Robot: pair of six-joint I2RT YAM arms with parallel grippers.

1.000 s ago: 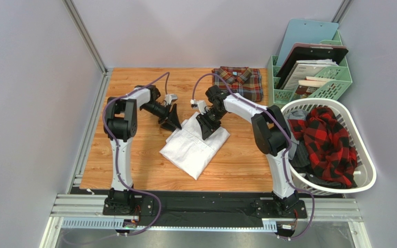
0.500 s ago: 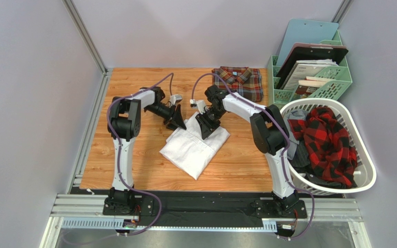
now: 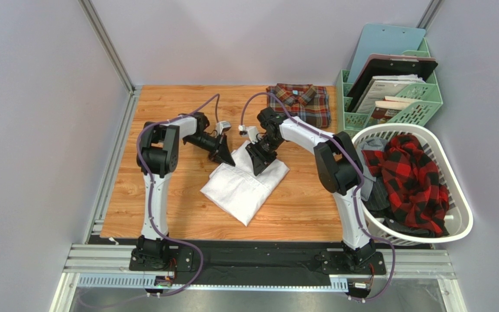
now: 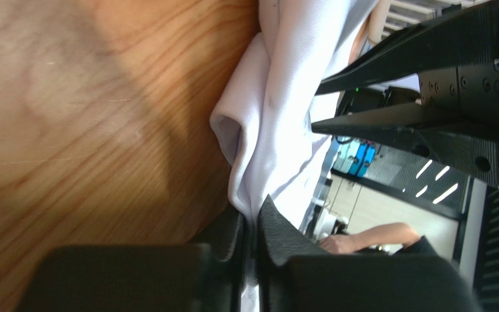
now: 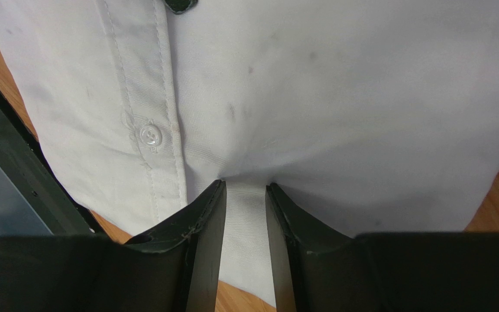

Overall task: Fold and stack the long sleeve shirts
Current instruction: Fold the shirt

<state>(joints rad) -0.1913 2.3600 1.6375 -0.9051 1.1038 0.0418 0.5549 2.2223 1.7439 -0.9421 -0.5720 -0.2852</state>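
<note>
Next, my left gripper swings and turns toward the bare wood to its left in the top view and releases the shirt's edge, since the shirt is crooked.
The white long sleeve shirt (image 3: 244,185) lies folded, askew, in the middle of the wooden table (image 3: 161,195). My left gripper (image 3: 225,155) is at its far left corner, low over the wood. In the left wrist view it (image 4: 253,211) is shut on a pinched edge of the white cloth (image 4: 284,97). My right gripper (image 3: 259,162) is at the shirt's far right part. In the right wrist view its fingers stand apart over the white fabric (image 5: 337,84) beside the button placket, gripping nothing. The plaid long sleeve shirt (image 3: 299,103) lies folded at the back of the table.
A white laundry basket (image 3: 463,221) holding a red and black checked garment (image 3: 415,172) stands at the right edge. A green file organizer (image 3: 421,101) with clipboards is behind it. Grey walls close in on the left, back and right.
My left gripper has slid right onto the white shirt's corner and shut on the cloth. The right gripper has kept its place and holds nothing.
</note>
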